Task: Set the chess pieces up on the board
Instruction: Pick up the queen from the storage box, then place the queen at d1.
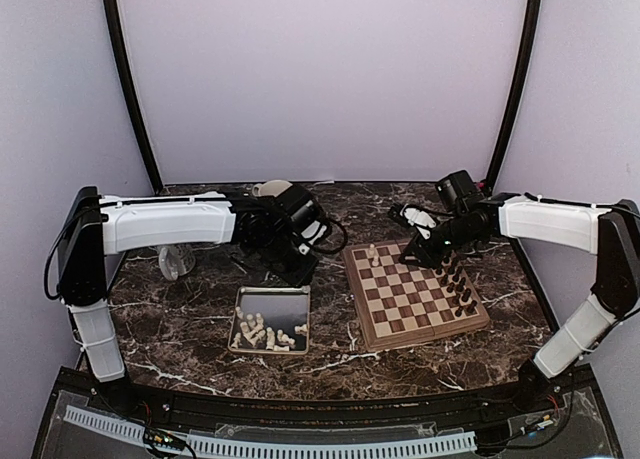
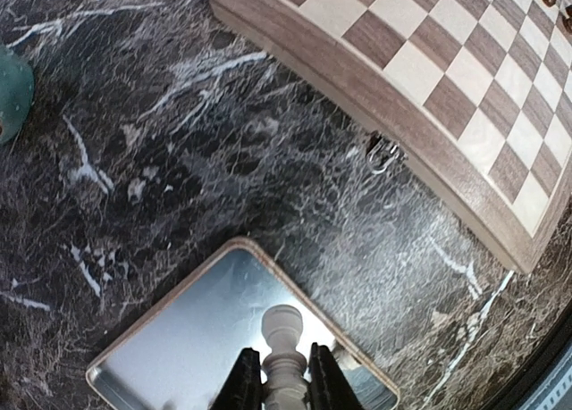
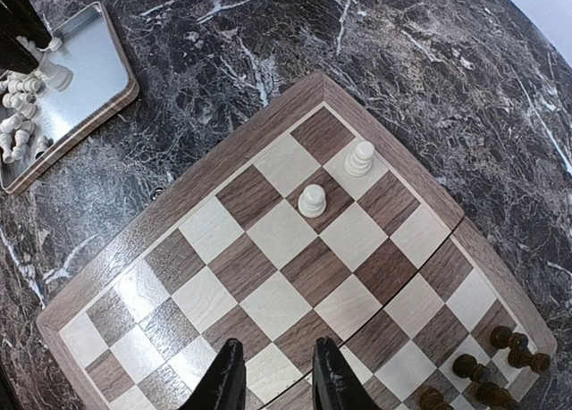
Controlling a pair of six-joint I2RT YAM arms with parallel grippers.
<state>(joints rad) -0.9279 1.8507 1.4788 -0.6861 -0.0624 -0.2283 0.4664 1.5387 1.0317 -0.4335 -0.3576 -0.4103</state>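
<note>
My left gripper moves to the right in the top view next. It then moves down onto the light edge square by the board's latch (image 2: 413,68), which lies empty for the release.
My left gripper (image 2: 284,355) is shut on a cream-white chess piece (image 2: 284,334), held upright above the corner of the silver tray (image 2: 179,338). Several more white chess pieces (image 1: 265,331) lie in the tray (image 1: 272,297). The checkered board (image 1: 415,294) lies to the tray's right. Two white pawns (image 3: 360,158) stand on it near its far corner. Over the board (image 3: 268,249) hovers my right gripper (image 3: 275,349), open, with nothing between its fingers.
Dark brown pieces (image 1: 458,279) stand along the board's right side and show in the right wrist view (image 3: 500,356). A clear glass object (image 1: 175,261) stands at the left of the marble table. A green object (image 2: 11,93) sits behind the tray.
</note>
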